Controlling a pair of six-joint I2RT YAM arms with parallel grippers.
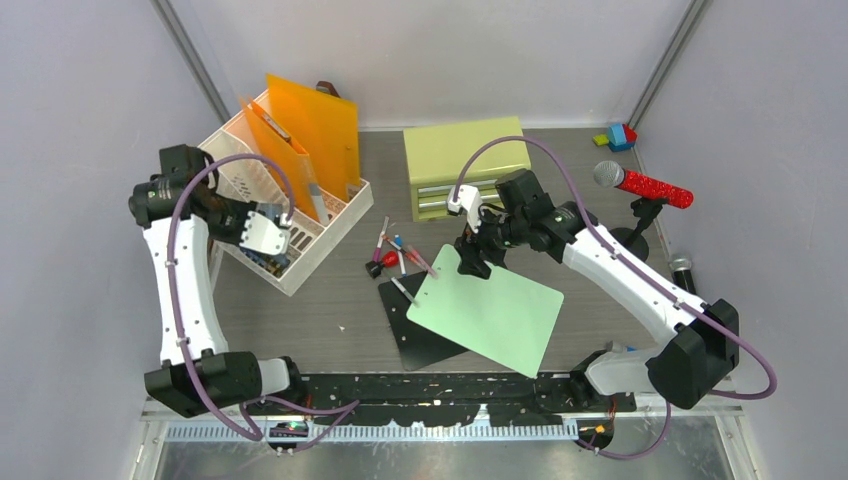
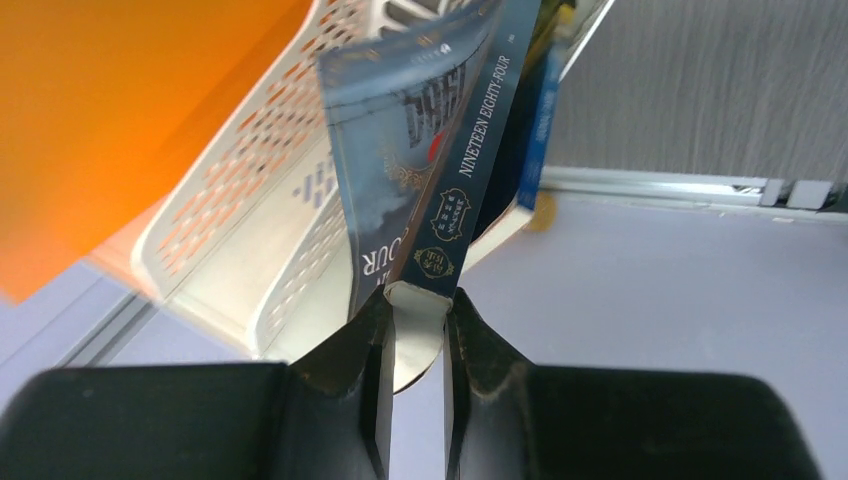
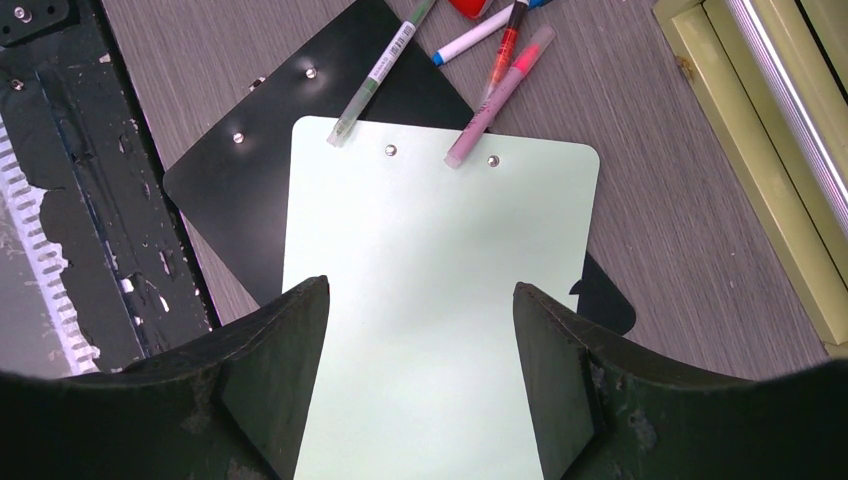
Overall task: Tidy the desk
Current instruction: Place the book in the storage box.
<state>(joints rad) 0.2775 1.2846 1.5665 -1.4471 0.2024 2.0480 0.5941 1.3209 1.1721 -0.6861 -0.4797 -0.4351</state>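
Observation:
The cover of the book still splays open, so my left gripper will next lower the dark blue book (image 2: pixel 440 150) deeper into the rack slot (image 2: pixel 322 308) beside the other blue book and let go of it.
The desk (image 1: pixel 330 300) is a dark wood-grain top. My left gripper (image 1: pixel 265 235) hangs over the white perforated file rack (image 1: pixel 300 215) at the back left. In the left wrist view it (image 2: pixel 415 310) is shut on the top edge of a dark blue book (image 2: pixel 440 150) titled Nineteen Eighty-Four, which stands tilted in the rack (image 2: pixel 250 230). My right gripper (image 1: pixel 472 262) is open and empty just above the top edge of a light green clipboard (image 1: pixel 490 315). In the right wrist view the jaws (image 3: pixel 420 300) stand wide apart over the clipboard (image 3: pixel 430 230).
A black clipboard (image 1: pixel 420 335) lies under the green one. Several pens (image 1: pixel 395 250) lie beside them. Orange folders (image 1: pixel 315 120) stand in the rack. A yellow-green drawer cabinet (image 1: pixel 468 160) stands at the back; a red microphone (image 1: pixel 645 183) and toy blocks (image 1: pixel 620 137) are on the right.

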